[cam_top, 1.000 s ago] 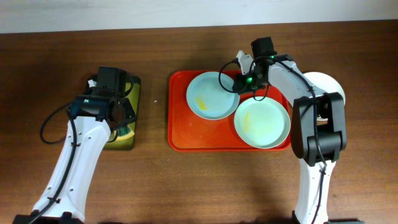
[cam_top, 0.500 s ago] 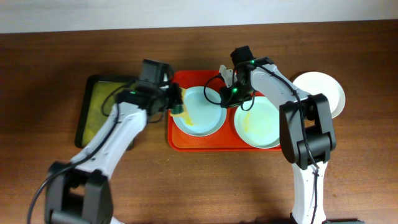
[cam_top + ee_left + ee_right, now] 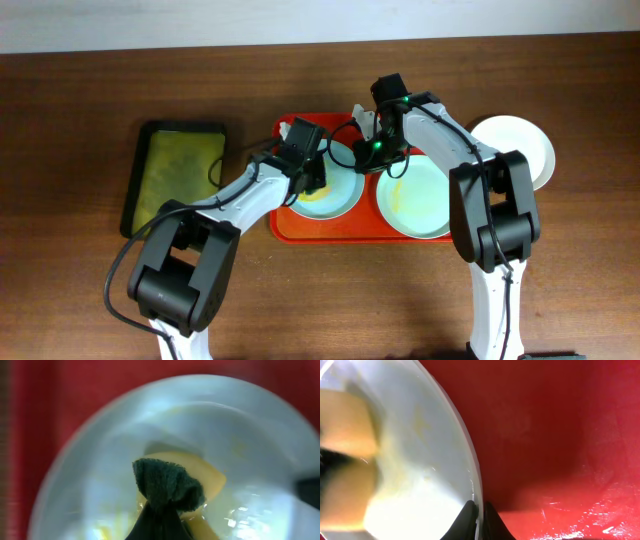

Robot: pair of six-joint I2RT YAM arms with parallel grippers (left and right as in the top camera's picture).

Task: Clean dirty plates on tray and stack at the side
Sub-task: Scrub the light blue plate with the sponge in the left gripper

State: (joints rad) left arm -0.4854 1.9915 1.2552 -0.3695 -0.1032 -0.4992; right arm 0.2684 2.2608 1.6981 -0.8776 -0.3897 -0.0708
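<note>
My right gripper will next lift the mint-blue plate, bring it over onto the cream-white plate (image 3: 518,148) and let go, as that plate is to its right in the overhead view.
A pale mint-blue plate (image 3: 340,190) with yellow smears lies on the left half of the red tray (image 3: 283,228). My left gripper (image 3: 308,178) is shut on a yellow sponge with a green pad (image 3: 167,487) and presses it on that plate (image 3: 95,465). My right gripper (image 3: 366,152) is shut on the same plate's far right rim; the right wrist view shows the fingers (image 3: 481,510) pinching the rim (image 3: 420,460). A second mint-blue plate (image 3: 420,198) with yellow smears lies on the tray's right half. A cream-white plate (image 3: 518,148) sits on the table to the right of the tray.
A smaller dark tray with a yellow-green inside (image 3: 175,175) lies left of the red tray. The red tray floor fills the right wrist view (image 3: 545,435) and edges the left wrist view (image 3: 30,410). The table is brown wood.
My left arm swung right from the dark tray with the sponge, onto the left plate. My right gripper shifted that plate a little to the left and keeps its hold on the rim.
</note>
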